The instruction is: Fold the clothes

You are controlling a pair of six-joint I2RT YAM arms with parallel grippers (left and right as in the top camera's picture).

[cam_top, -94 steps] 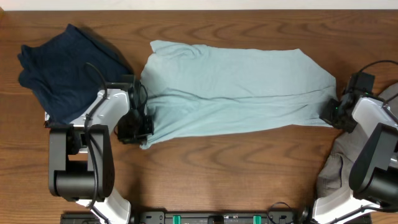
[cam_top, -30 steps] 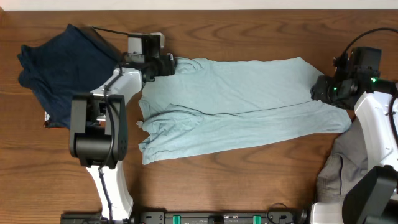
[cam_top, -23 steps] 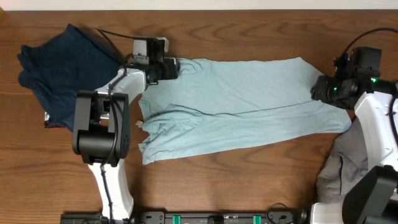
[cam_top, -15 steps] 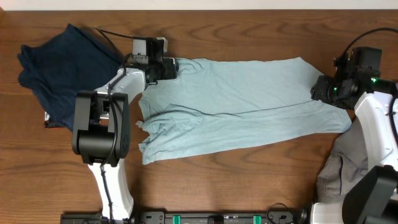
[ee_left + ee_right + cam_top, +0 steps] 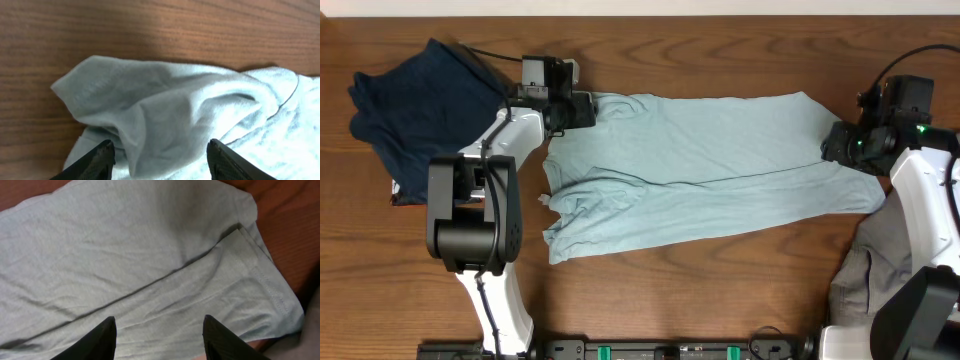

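The bunched corner's raised fold already lies between its open fingers, so my left gripper next moves a short way down and across and closes on the cloth point(image 5: 140, 255).
The light-blue garment point(image 5: 710, 165) lies spread across the table's middle, with a long crease running along it. My left gripper point(image 5: 584, 108) sits at its far left corner. In the left wrist view the bunched corner point(image 5: 165, 112) lies just ahead of and between the open fingers point(image 5: 100, 161). My right gripper point(image 5: 832, 145) hovers over the right end. In the right wrist view its fingertips point(image 5: 107, 332) stand apart above flat cloth point(image 5: 140, 255), gripping nothing. A dark navy garment point(image 5: 415, 110) lies crumpled at the far left. A grey garment point(image 5: 870, 270) lies at the near right.
Bare wooden table point(image 5: 720, 300) shows in front of the light-blue garment and in a narrow strip behind it. Both arm bases stand at the near edge, the left one point(image 5: 470, 230) close to the garment's near left corner.
Since the earliest frame the left gripper has gone from the garment's near left corner to its far side, and the right one has risen from the near right corner to over the right end. In the last half second the left gripper slid slightly left. The right one held still.
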